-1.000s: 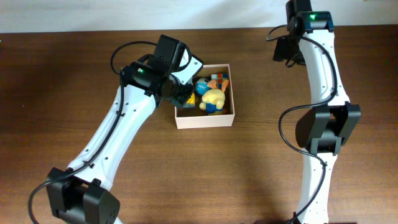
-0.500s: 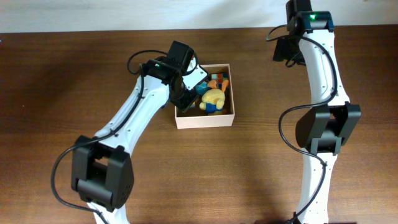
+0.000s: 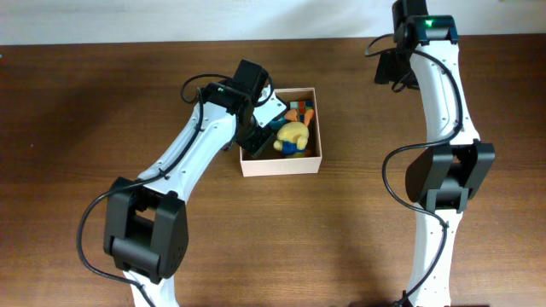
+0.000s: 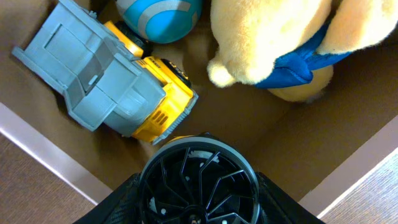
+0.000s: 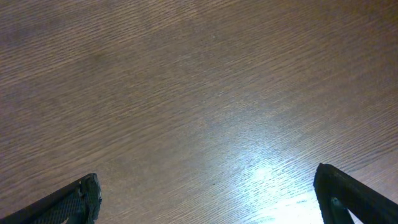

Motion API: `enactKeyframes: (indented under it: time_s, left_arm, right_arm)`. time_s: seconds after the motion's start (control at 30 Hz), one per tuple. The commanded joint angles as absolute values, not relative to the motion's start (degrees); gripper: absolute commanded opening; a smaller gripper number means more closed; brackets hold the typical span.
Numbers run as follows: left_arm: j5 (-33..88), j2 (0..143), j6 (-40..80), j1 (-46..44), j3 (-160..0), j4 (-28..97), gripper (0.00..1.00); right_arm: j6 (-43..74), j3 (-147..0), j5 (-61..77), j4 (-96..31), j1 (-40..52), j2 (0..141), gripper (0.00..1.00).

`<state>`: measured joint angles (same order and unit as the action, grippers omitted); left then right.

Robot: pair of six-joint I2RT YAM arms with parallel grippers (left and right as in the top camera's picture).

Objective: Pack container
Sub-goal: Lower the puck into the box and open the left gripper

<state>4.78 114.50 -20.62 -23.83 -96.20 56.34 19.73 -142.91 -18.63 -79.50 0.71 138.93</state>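
I should lower my left gripper toward the plush and let go of the wheel (image 4: 198, 183) on the container's bottom (image 4: 233, 119) beside the truck's yellow end, because that spot is empty.
The container (image 3: 281, 164) is a square cream cardboard box at the table's middle. Its tan floor (image 4: 239, 118) carries a grey and yellow toy truck (image 4: 112, 81), a blue striped ball (image 4: 158, 15) and a yellow plush with a blue scarf (image 4: 273, 37). My left gripper (image 3: 254, 135) reaches down into the box's left side. It is shut on a black spoked wheel (image 4: 198, 183), which hangs just above the floor beside the truck. My right gripper (image 5: 208, 205) stands open over bare wood at the far right, with nothing between its fingers.
Small coloured blocks (image 3: 300, 109) lie in the box's far corner, next to the plush (image 3: 293, 136). The box's pale rim (image 4: 37, 143) runs close on both sides of my left gripper. The right arm (image 3: 444, 102) stands along the table's right side.
My left arm has swung right and lowered its gripper, with the black wheel, into the box's left side. The right arm has not moved.
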Motion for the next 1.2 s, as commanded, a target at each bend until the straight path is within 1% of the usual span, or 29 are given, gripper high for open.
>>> enactKeyframes:
  time_s: [0.0,0.33,0.47,0.5,0.57,0.63,0.67,0.8,0.9,0.93,1.03,1.17]
  left_arm:
    - [6.28,116.29,-21.78,-23.92,-96.42,56.42,0.04]
    - [7.75,118.28,-21.76,-23.92,-96.42,56.42,0.03]
    - [7.75,118.28,-21.76,-23.92,-96.42,56.45,0.05]
    - [7.75,118.28,-21.76,-23.92,-96.42,56.47,0.10]
    - [7.75,118.28,-21.74,-23.92,-96.42,56.47,0.25]
    - [7.75,118.28,-21.74,-23.92,-96.42,56.47,0.42]
    - [7.75,118.28,-21.76,-23.92,-96.42,56.47,0.46]
    - [7.73,118.28,-21.76,-23.90,-96.42,56.45,0.55]
    - [7.75,118.28,-21.74,-23.90,-96.42,56.45,0.65]
    - [7.75,118.28,-21.76,-23.90,-96.42,56.45,0.73]
    - [7.73,118.28,-21.76,-23.90,-96.42,56.45,0.81]
    - [7.75,118.28,-21.76,-23.90,-96.42,56.42,0.83]
  right_arm:
    - [20.64,-142.71,-19.55,-79.53,0.30,139.20,0.99]
    - [20.64,-142.71,-19.55,-79.53,0.30,139.20,0.99]
    - [20.64,-142.71,-19.55,-79.53,0.30,139.20,0.99]
    - [20.64,-142.71,-19.55,-79.53,0.30,139.20,0.99]
    - [20.64,-142.71,-19.55,-79.53,0.30,139.20,0.99]
    - [20.64,-142.71,-19.55,-79.53,0.30,139.20,0.99]
    - [20.64,-142.71,-19.55,-79.53,0.30,139.20,0.99]
    - [20.64,-142.71,-19.55,-79.53,0.30,139.20,0.99]
    - [20.64,-142.71,-19.55,-79.53,0.30,139.20,0.99]
    - [20.64,-142.71,-19.55,-79.53,0.30,139.20,0.99]
    - [20.64,-142.71,-19.55,-79.53,0.30,139.20,0.99]
    - [20.64,-142.71,-19.55,-79.53,0.30,139.20,0.99]
